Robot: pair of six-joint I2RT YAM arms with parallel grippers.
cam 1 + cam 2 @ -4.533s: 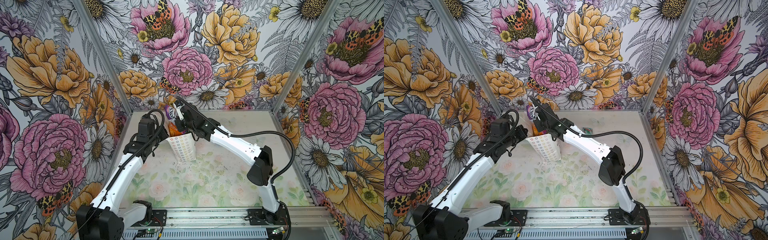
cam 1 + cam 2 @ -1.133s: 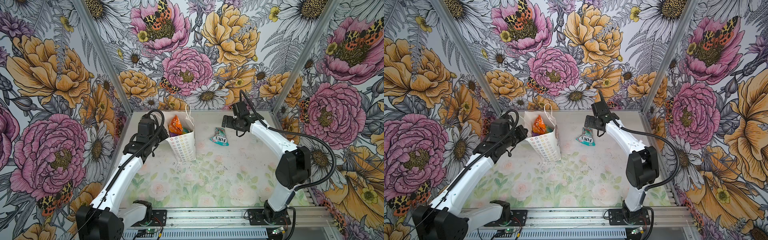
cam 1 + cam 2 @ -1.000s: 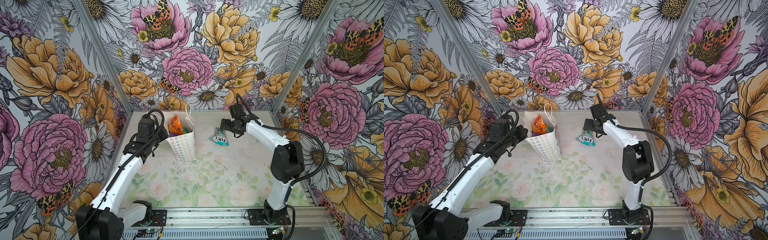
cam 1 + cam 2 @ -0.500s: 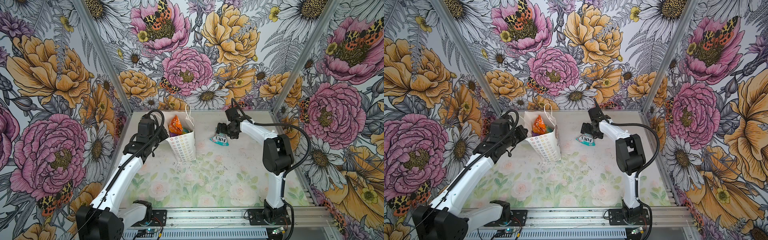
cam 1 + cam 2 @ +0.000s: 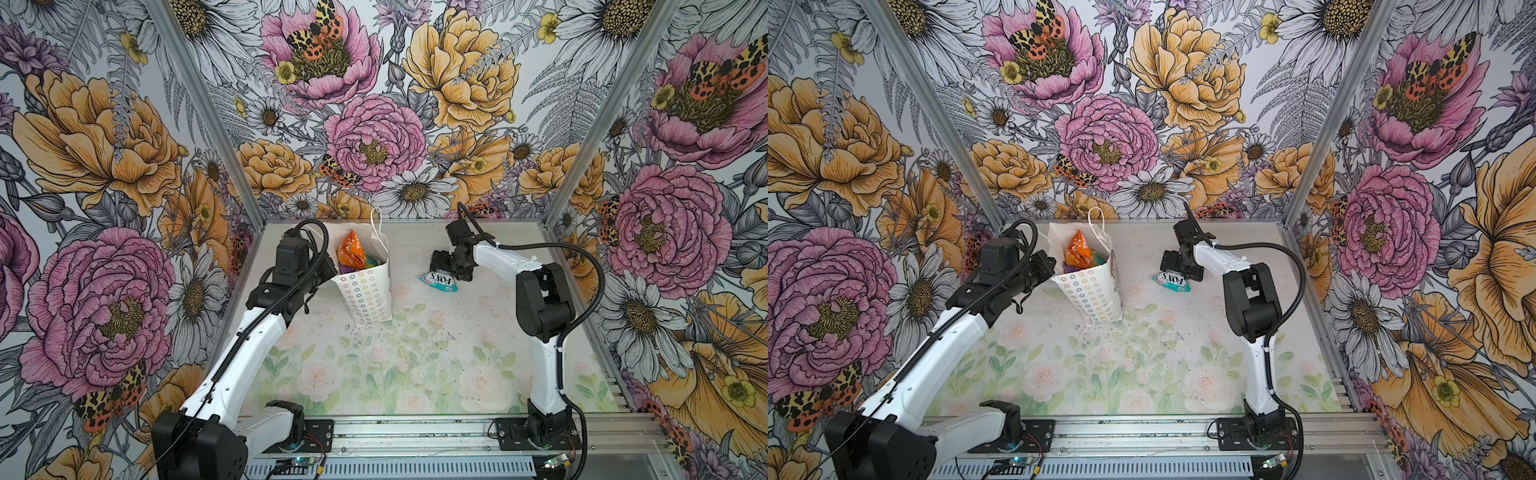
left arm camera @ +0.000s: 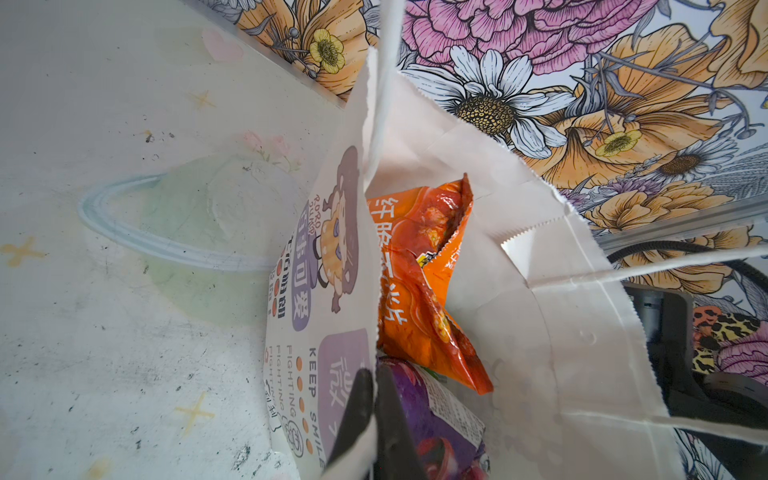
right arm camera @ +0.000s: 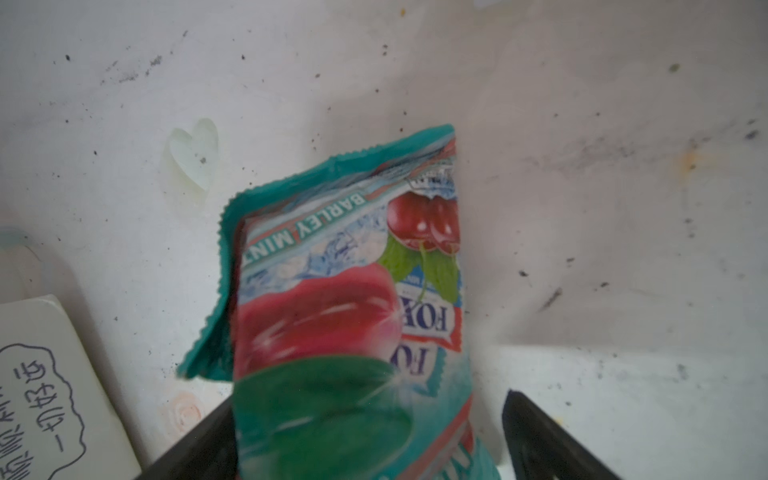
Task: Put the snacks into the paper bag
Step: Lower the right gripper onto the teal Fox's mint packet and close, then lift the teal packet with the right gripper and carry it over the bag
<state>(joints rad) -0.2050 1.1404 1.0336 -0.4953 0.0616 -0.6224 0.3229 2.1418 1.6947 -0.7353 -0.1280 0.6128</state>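
The teal "FOX'S" packet already lies on the tabletop between the two fingers of my right gripper, so they will close across the middle of the packet next.
The white paper bag (image 5: 365,291) (image 5: 1092,295) stands upright at the back left of the table. My left gripper (image 5: 332,270) (image 6: 376,374) is shut on the printed left wall of the bag (image 6: 324,257) at its rim. Inside the bag, an orange snack packet (image 6: 419,270) (image 5: 350,253) sticks up above a purple one (image 6: 436,419). A teal "FOX'S" snack packet (image 5: 440,281) (image 5: 1172,281) (image 7: 345,291) lies on the table right of the bag. My right gripper (image 5: 446,266) (image 7: 365,411) is down over it, open, with one finger on each side.
Floral walls close in the table (image 5: 415,353) at the back and on both sides. A metal rail (image 5: 415,436) runs along the front. The bag's cord handle (image 5: 376,232) stands up above the rim. A corner of the bag (image 7: 41,395) shows beside the right gripper.
The right arm has swung left and come down until its open jaws straddle the teal packet. The left arm and the bag have stayed still.
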